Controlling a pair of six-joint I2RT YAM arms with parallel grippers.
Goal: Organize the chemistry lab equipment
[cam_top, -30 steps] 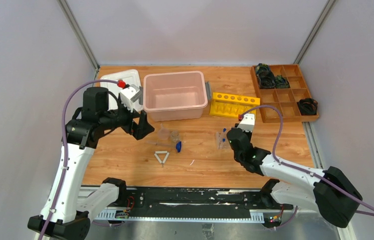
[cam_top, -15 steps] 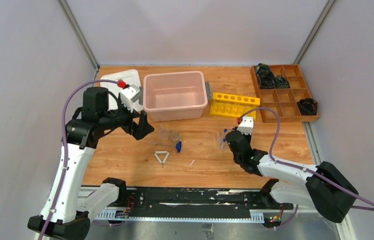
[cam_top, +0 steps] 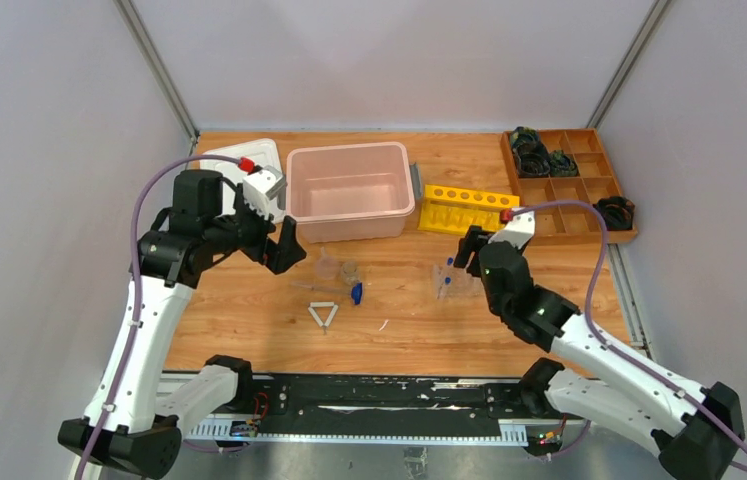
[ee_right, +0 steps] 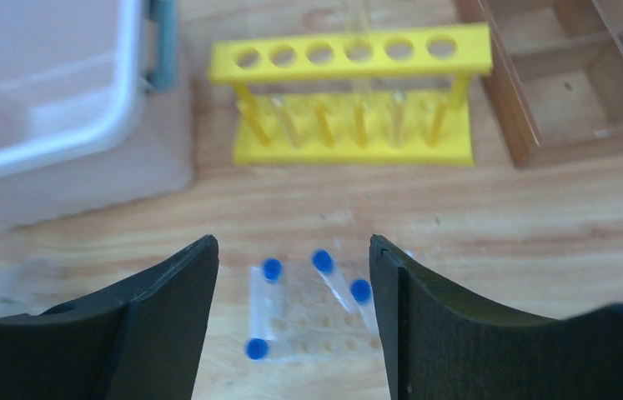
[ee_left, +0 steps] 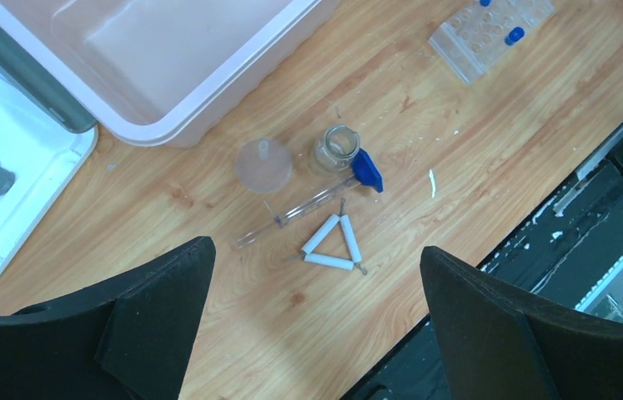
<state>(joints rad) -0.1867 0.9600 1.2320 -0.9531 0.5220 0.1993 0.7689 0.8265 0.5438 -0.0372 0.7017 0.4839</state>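
Next, my empty right gripper will go to the left in the top view, then down onto the small glass flask's rim [cam_top: 350, 267], since the flask's opening faces up.
The clear tube tray [cam_top: 446, 280] lies right of centre on the table, with several blue-capped tubes [ee_right: 322, 261] standing or leaning in it. My right gripper [cam_top: 469, 248] hovers above it, open and empty; in the right wrist view the tube tray [ee_right: 324, 321] shows below the gap of the right gripper [ee_right: 291, 242]. A white triangle frame [ee_left: 333, 246], a small glass flask [ee_left: 337, 148], a round clear piece [ee_left: 263, 164] and a long clear tube [ee_left: 303, 206] with a blue cap [ee_left: 367, 169] lie mid-table. My left gripper [cam_top: 286, 255] hangs wide open above and to their left.
A pink bin [cam_top: 351, 190] stands at the back centre, with a white tray [cam_top: 239, 160] to its left and a yellow test-tube rack [cam_top: 467, 208] to its right. A wooden compartment box [cam_top: 567, 185] sits at the back right. The black rail [cam_top: 369, 395] runs along the near edge.
My right gripper has opened and lifted off the tube tray. The left arm has shifted only slightly.
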